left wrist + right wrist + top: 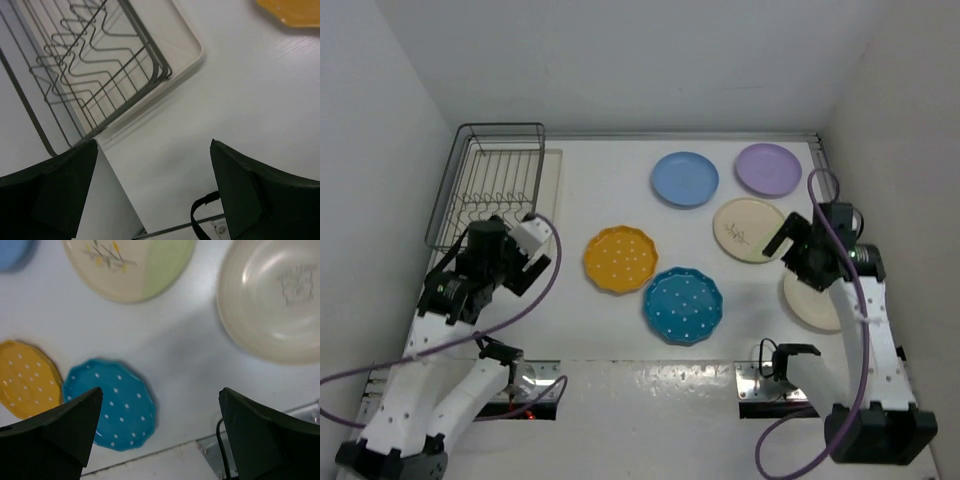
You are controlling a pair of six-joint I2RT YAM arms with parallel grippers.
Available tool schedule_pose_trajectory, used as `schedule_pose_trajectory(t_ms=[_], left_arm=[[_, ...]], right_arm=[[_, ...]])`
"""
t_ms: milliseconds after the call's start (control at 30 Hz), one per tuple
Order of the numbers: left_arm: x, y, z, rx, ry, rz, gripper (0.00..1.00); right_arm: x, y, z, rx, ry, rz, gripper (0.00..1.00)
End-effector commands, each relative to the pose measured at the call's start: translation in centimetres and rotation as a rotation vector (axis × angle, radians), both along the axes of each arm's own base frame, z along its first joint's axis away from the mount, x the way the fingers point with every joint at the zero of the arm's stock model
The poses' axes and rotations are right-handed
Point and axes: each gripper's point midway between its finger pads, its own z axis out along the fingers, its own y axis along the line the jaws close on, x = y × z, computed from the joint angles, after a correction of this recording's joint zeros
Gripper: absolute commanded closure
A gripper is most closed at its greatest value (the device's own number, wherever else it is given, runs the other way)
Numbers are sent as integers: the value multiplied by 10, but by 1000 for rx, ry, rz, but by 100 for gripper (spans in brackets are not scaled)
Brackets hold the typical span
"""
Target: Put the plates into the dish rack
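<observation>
I will next move my right gripper outward past the sprig plate and lower it onto the lavender plate's near rim (794,187) by the side, where bare table leaves room for my fingers.
The dark wire dish rack (495,185) (100,65) stands at the far left with nothing in it. Five plates lie flat on the table: light blue (685,178), lavender (768,168), cream with a green side and sprig (748,228) (130,265), dotted yellow (620,260) (25,380) and dotted teal (683,305) (112,410). My left gripper (525,260) (152,145) hovers open just in front of the rack's near right corner. My right gripper (788,240) (160,390) hangs open over bare table, between the sprig plate and the plain cream dish. Neither holds anything.
A flat cream tray (553,165) (192,60) lies under the rack. A plain cream dish (808,300) (275,300) with a stamped mark sits at the near right, partly under my right arm. White walls close in on three sides.
</observation>
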Motion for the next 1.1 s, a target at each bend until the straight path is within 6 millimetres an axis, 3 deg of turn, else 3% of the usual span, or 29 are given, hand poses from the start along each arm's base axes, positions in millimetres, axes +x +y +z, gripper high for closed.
schedule_pose_trajectory(t_ms=[0, 33, 67, 100, 167, 200, 267, 300, 333, 367, 433, 467, 500, 533, 567, 600, 633, 733, 767, 867, 933, 967, 1033, 1067], left_arm=[[20, -27, 13, -57, 128, -101, 0], [21, -33, 14, -81, 174, -114, 0], [31, -41, 34, -121, 148, -121, 0], [41, -51, 31, -152, 188, -138, 0], [52, -57, 40, -178, 184, -131, 0], [61, -59, 53, -184, 151, -135, 0], [74, -61, 55, -172, 147, -117, 0], [83, -56, 64, -152, 112, -92, 0], [87, -53, 66, -140, 107, -79, 0], [90, -51, 66, -127, 106, -65, 0], [100, -48, 63, -105, 114, -43, 0], [102, -47, 59, -95, 124, -35, 0], [105, -47, 60, -95, 126, -35, 0], [108, -51, 52, -101, 153, -45, 0], [109, -54, 48, -109, 166, -55, 0], [112, -57, 46, -107, 169, -77, 0], [116, -63, 40, -104, 184, -100, 0], [128, -71, 37, -130, 184, -107, 0], [132, -75, 31, -145, 208, -107, 0], [140, -75, 29, -145, 217, -110, 0], [146, -73, 21, -128, 238, -95, 0], [154, -67, 27, -113, 216, -70, 0], [162, -66, 21, -126, 242, -41, 0], [166, -64, 27, -135, 236, -37, 0]], right_arm=[[49, -18, 35, -94, -126, 76, 0], [77, -24, 40, -62, -156, 66, 0], [87, -29, 42, -50, -167, 49, 0], [106, -31, 47, -29, -196, 44, 4], [131, -42, 33, 59, -198, -8, 17], [144, -48, 37, 64, -245, -24, 33], [170, -68, 28, 85, -275, -97, 40], [178, -72, 25, 88, -283, -115, 36], [187, -82, 8, 84, -251, -145, 28], [205, -91, 13, 55, -307, -152, 23], [218, -103, 6, 26, -307, -171, 19], [237, -110, -10, 30, -274, -189, 19], [242, -117, -15, 23, -257, -215, 19], [245, -121, -40, 42, -190, -233, 19], [269, -127, -34, 61, -215, -257, 19], [279, -129, -51, 73, -197, -262, 19], [291, -130, -50, 79, -215, -259, 19], [314, -135, -81, 140, -187, -345, 20], [319, -135, -102, 162, -153, -374, 22], [341, -134, -108, 171, -184, -378, 23], [351, -136, -122, 154, -194, -390, 25], [363, -137, -130, 154, -202, -385, 26], [365, -137, -148, 171, -164, -413, 28], [372, -137, -144, 175, -177, -414, 31]])
